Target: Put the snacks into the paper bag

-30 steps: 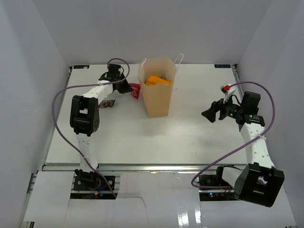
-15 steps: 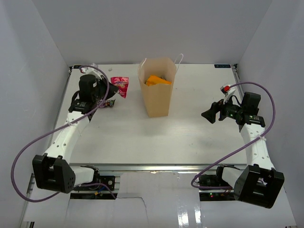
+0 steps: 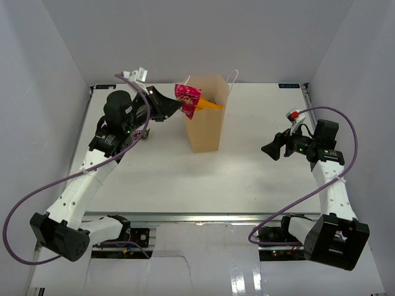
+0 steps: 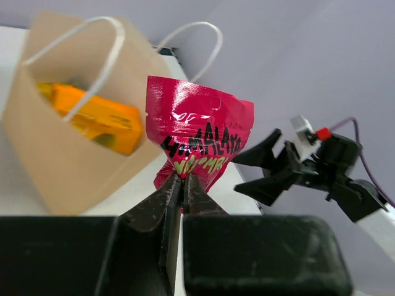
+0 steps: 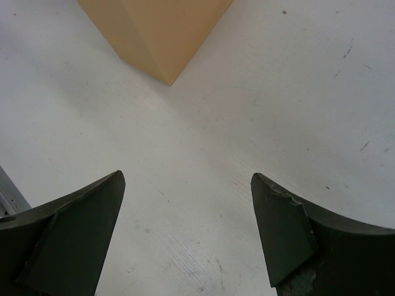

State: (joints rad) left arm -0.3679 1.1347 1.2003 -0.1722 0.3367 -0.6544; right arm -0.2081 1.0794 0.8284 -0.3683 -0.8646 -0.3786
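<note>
The left gripper moves to the right in the top view next, over the paper bag's opening (image 3: pixel 213 92) (image 4: pixel 80 61). It releases the red packet there, as the packet hangs at the paper bag's rim.
The tan paper bag (image 3: pixel 205 126) stands upright at the table's back centre, with an orange snack bag (image 3: pixel 208 104) inside. My left gripper (image 3: pixel 178 107) is shut on a red packet (image 3: pixel 187 97) and holds it in the air at the bag's left rim. The left wrist view shows the red packet (image 4: pixel 197 135) pinched by its lower edge, next to the bag (image 4: pixel 68 154) and the orange bag (image 4: pixel 92 117) in it. My right gripper (image 3: pixel 270 149) is open and empty over the table at the right; in its wrist view (image 5: pixel 188 185) only the paper bag's base (image 5: pixel 157 31) shows.
A dark packet (image 3: pixel 141 134) lies on the table at the far left, partly hidden under my left arm. White walls close in the table on the left, back and right.
My left gripper has lifted the red packet off the table at the back left and carried it right and up to the bag's left rim. The right arm has not moved.
</note>
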